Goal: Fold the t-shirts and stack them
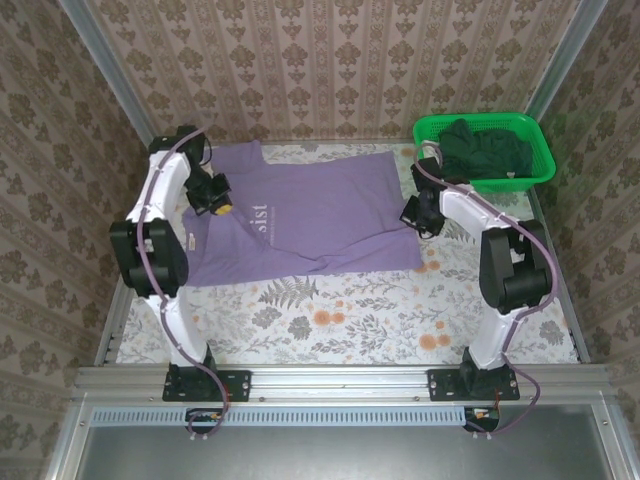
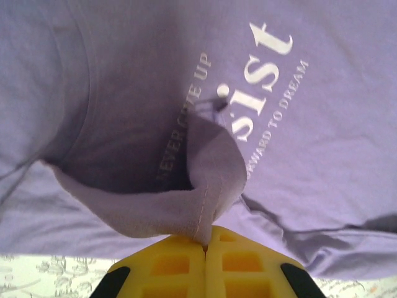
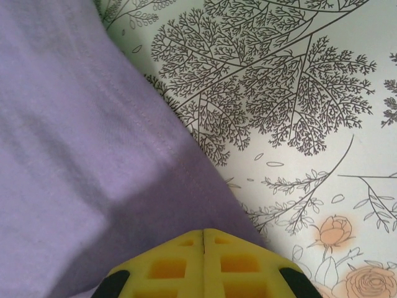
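My left gripper needs to move slightly outward, away from my base, next and let go of the raised fold there, because the chest cloth beside the white lettering [image 2: 260, 68] is below my left gripper.
The lavender-purple t-shirt [image 1: 320, 210] lies spread across the back of the table, its white chest lettering [image 2: 260, 68] facing up. My left gripper [image 1: 222, 207] is at the shirt's left side. In the left wrist view it [image 2: 205, 243] is shut on a raised fold of the lavender cloth [image 2: 186, 205] with a stitched hem. My right gripper [image 1: 410, 215] is at the shirt's right edge. In the right wrist view it [image 3: 204, 233] is shut where the hem [image 3: 155, 136] runs in under its tips. Dark green t-shirts [image 1: 485, 150] are heaped in the basket.
The bright green plastic basket [image 1: 543, 150] stands at the back right corner. The floral tablecloth [image 1: 350, 310] is bare in front of the shirt and shows beside the hem [image 3: 310, 93]. Patterned walls close in the back and both sides.
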